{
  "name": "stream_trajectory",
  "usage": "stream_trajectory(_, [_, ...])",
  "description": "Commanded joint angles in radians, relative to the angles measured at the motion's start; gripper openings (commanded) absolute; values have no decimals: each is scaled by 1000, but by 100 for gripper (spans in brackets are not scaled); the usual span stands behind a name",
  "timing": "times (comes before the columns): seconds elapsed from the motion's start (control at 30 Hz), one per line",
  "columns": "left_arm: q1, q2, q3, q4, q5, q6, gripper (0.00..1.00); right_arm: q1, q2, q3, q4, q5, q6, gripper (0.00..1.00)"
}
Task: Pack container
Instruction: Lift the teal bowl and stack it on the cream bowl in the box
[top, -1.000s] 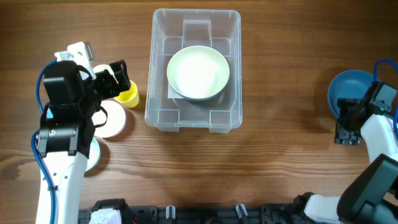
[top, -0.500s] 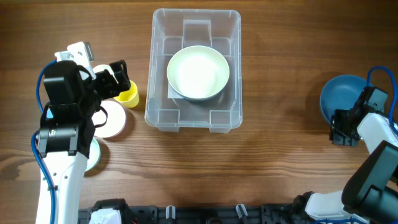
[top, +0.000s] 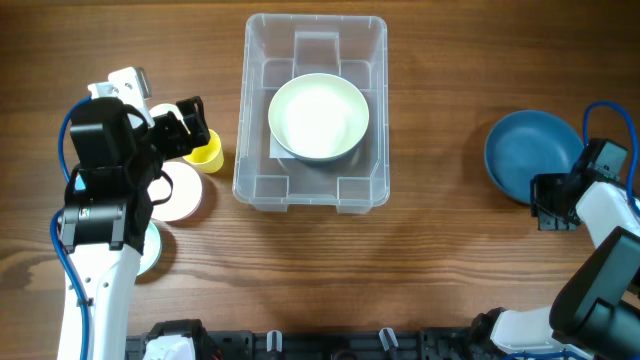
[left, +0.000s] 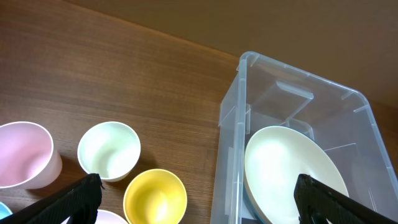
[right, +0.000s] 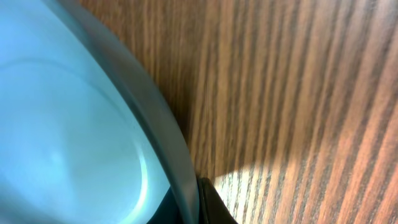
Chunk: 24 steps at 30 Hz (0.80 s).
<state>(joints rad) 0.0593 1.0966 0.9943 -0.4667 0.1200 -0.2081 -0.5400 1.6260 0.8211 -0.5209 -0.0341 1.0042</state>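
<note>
The blue bowl (top: 530, 152) in my right gripper should next be lifted across, lowered and released inside the empty white bowl (top: 318, 115). The white bowl is to the left of my gripper in the overhead view.
The clear plastic container (top: 250, 150) stands at the top middle of the table with a white bowl (top: 318, 117) inside it; the left wrist view shows the container's wall (left: 233, 143) and that bowl (left: 292, 168). A blue bowl (top: 530, 152) sits at the right. My right gripper (top: 555, 200) is shut on its near-right rim; up close the blue bowl (right: 68, 124) fills the left of the view, its rim pinched at the right gripper (right: 196, 199). My left gripper (left: 196, 193) hangs wide open left of the container, above a yellow cup (left: 155, 198), holding nothing.
Left of the container stand a yellow cup (top: 205, 153), a white cup (left: 109, 151) and a pink cup (left: 22, 155). A white round dish (top: 180, 192) lies under the left arm. Bare wood stretches between the container and the blue bowl.
My right gripper has shut on the blue bowl's rim and moved it leftward, toward the container. The left arm has not moved.
</note>
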Motion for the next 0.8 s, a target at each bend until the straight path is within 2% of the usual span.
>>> stream_trajectory(0.0, [5,-1,18,3,-6,-10,100,31,-14,27,-60,-27,-140,4])
stream_trajectory(0.2, [5,-1,18,2,-6,-10,100,187,-142,191,-163,-28,-320,4])
stream_trajectory(0.27, [5,-1,18,2,-6,-10,100,288,-174,330,-231,-54,-420,4])
stream_trajectory(0.5, [5,-1,18,-6,-17,-10,100,580,-164,683,-409,-53,-583,4])
stream_trajectory(0.77, [4,-1,18,-32,-17,-10,100,839,-15,780,-377,-23,-642,4])
